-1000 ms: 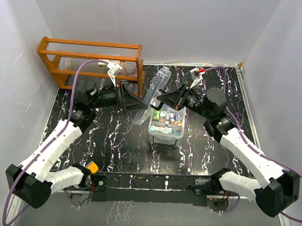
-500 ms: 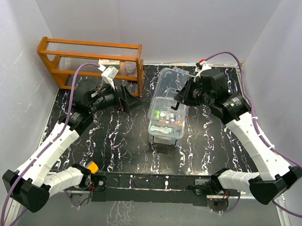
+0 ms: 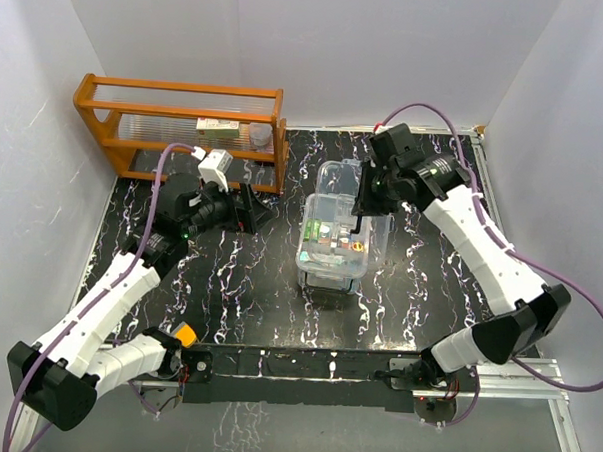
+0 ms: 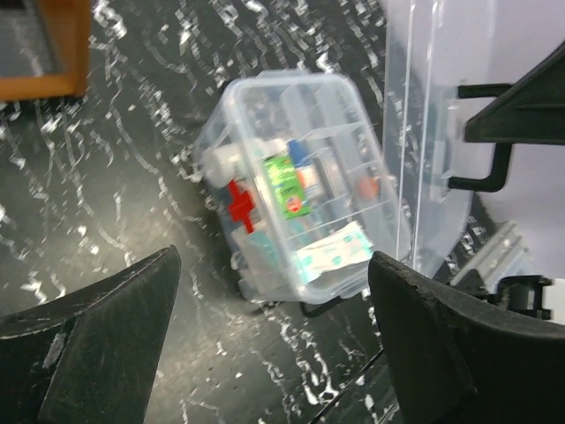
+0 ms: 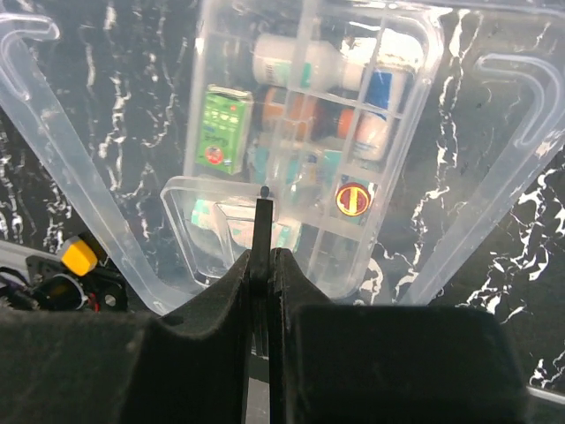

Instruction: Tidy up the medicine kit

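The lid hangs off-center above the box's rim, so next my right gripper will lower and shift to the left in the top view to set it on there.
The medicine kit box [image 3: 330,255] is clear plastic with a red mark and stands mid-table. Its divided tray [image 5: 311,124] holds small packets and bottles. My right gripper [image 3: 361,202] is shut on the dark handle [image 5: 263,225] of the flat clear lid [image 3: 340,178], which hangs over the box's far half. In the left wrist view the lid [image 4: 422,132] rises tilted to the right of the box [image 4: 291,221], with its handle [image 4: 481,168] pinched. My left gripper [image 3: 258,208] is open and empty, left of the box; both fingertips [image 4: 115,336] frame the box.
An orange wooden rack [image 3: 181,121] stands at the back left with a small box and a vial on it. White walls close in on three sides. The arms' bases and a metal rail [image 3: 305,366] run along the near edge.
My left gripper has opened wider and drawn back to the left, away from the lid. The right arm has swung the lid from a steep tilt left of the box to above it.
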Controlling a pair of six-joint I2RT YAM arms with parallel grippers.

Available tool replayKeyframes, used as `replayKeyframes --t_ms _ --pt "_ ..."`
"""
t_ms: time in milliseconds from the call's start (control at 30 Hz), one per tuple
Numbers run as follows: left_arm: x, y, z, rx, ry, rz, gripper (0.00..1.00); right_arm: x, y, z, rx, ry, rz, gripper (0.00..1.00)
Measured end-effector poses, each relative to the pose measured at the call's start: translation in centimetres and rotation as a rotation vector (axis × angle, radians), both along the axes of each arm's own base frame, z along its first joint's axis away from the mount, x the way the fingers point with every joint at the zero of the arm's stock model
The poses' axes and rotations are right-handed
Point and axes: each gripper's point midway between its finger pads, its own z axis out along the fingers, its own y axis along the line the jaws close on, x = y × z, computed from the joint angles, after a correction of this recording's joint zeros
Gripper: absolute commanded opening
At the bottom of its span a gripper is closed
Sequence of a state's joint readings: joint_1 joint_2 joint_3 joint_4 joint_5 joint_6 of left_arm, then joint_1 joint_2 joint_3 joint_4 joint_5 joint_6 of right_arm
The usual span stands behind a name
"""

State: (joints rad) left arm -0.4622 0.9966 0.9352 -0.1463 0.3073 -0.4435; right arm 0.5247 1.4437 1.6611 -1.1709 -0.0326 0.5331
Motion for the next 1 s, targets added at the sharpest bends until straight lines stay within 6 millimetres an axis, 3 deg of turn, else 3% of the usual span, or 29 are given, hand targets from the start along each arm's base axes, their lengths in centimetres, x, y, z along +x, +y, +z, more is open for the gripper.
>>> replayKeyframes --t_ms 167,500,733,1000 --pt "0.0 1.2 -3.1 0.080 0.048 0.043 0.87 0.3 0.0 -2.3 -0.042 0.083 -0.028 0.00" --pt "-0.2 1.7 -5.2 0.115 0.084 0.058 0.87 2.5 1.7 -5.7 -0.068 0.202 -0.069 0.00" --pt "-0.1 1.8 -5.6 0.117 0.083 0.063 0.87 3.9 3.1 -7.0 -0.077 0.265 -0.070 0.00" --pt "0.0 1.8 -5.6 0.119 0.082 0.068 0.88 4.1 2.6 -8.5 -0.091 0.314 -0.094 0.07"
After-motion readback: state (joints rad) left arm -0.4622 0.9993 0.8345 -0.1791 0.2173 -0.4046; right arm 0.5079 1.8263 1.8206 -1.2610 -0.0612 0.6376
